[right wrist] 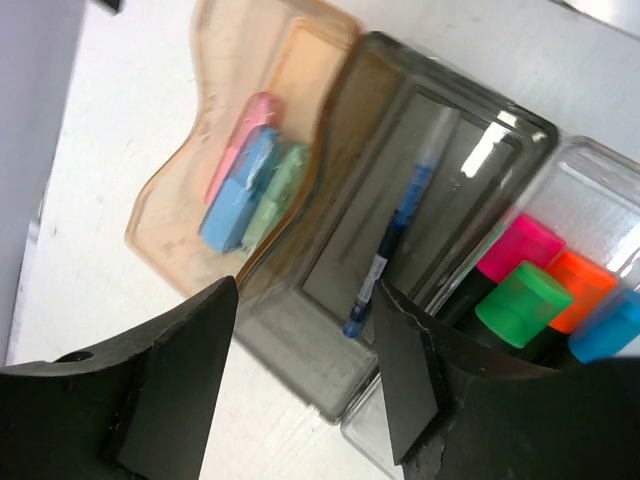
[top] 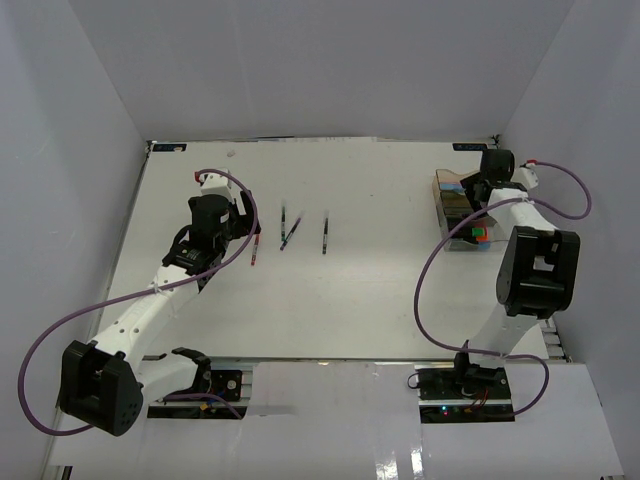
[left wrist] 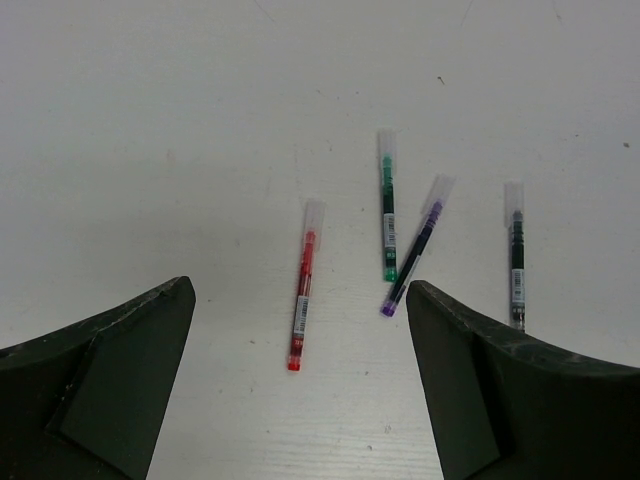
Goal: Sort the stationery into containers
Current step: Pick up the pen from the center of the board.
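The dark pen is the closest to the trays among the loose pens, so the robot's right gripper should swing toward it, line up with it and come down onto its middle.
Four thin pens lie loose on the white table: red, green, purple and a dark one. My left gripper hangs open above the red pen and holds nothing. On the right the containers adjoin. An amber tray holds pink, blue and mint pieces. A smoky tray holds one blue pen. A clear tray holds markers with pink, green, orange and blue caps. My right gripper stands open and empty over the smoky tray's near end.
White walls enclose the table on the left, back and right. The trays sit near the right wall, the loose pens left of centre. Purple cables loop off both arms.
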Controlling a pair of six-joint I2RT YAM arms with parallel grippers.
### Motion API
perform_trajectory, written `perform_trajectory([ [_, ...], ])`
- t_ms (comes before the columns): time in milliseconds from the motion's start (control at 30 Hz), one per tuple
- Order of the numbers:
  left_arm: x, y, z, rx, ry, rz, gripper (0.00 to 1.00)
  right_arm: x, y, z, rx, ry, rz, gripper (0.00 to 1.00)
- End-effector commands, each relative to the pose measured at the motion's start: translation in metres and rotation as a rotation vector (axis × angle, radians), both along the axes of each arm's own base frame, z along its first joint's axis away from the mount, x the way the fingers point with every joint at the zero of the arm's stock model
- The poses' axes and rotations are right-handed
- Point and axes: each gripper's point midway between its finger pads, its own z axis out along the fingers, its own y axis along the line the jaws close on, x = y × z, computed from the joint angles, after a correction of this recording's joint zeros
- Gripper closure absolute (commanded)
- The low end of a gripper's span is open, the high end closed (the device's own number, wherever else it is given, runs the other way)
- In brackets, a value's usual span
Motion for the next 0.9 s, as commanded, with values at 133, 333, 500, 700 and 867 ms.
perform_trajectory([
  [133,0.0,-0.001,0.015,-0.02,-0.04,-0.005,0.02,0.003,0.075,0.076,-0.293,-0.125,0.48,0.36],
  [333,0.0,0.0,0.014,-0.017,-0.038,-0.003,0.02,-0.029,0.192,0.067,-0.416,-0.109,0.852,0.35],
  [500,0.0,0.002,0.011,-0.009,-0.032,0.007,0.02,-0.061,0.286,0.05,-0.469,-0.065,1.051,0.36],
  [700,0.001,0.003,0.011,-0.005,-0.033,0.012,0.02,-0.076,0.36,0.008,-0.492,-0.001,1.152,0.37],
  [867,0.0,0.003,0.011,-0.004,-0.031,0.012,0.02,-0.068,0.388,-0.027,-0.516,0.049,1.172,0.4],
])
